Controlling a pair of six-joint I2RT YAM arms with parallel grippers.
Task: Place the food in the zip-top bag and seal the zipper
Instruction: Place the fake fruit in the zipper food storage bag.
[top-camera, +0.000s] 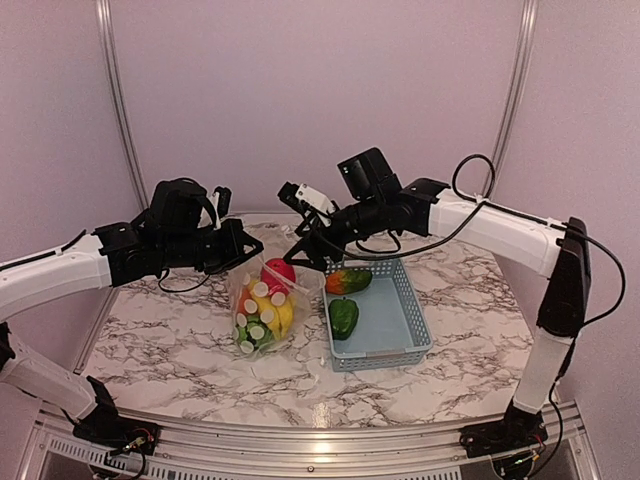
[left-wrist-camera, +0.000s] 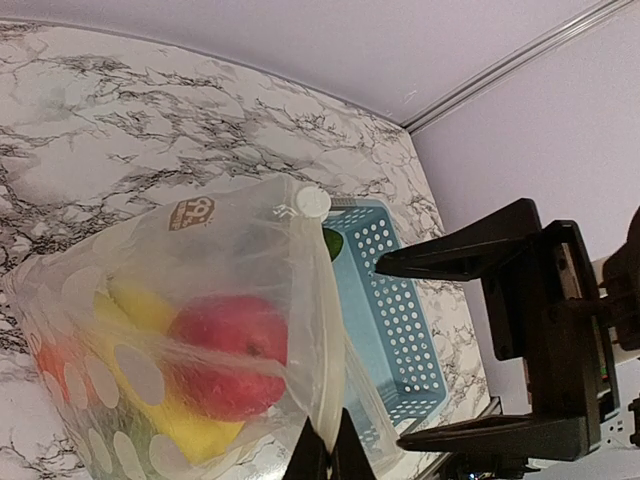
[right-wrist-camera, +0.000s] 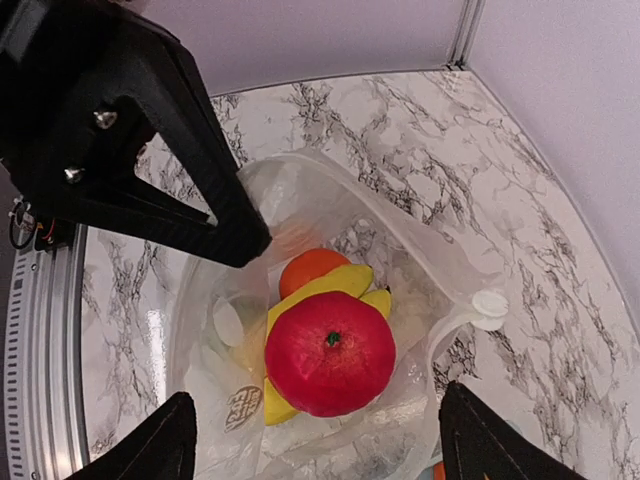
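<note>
I need to move my right gripper to the right in the top view and down onto the green-orange piece next. It lies below my gripper, still unbagged in the basket.
The zip-top bag stands open on the table, its dotted lower part facing front. Inside are a pinkish-red apple, an orange, a yellow banana and green pieces. My left gripper is shut on the bag's mouth edge by the zipper, holding it up. The white slider sits at one end of the zipper. My right gripper is open and empty just above the bag's mouth. A green pepper and a green-orange piece lie in the basket.
The light-blue slotted basket stands right beside the bag on its right. Marble tabletop lies all round, with pale walls behind and a metal rail along the near edge. The two grippers are close together over the bag.
</note>
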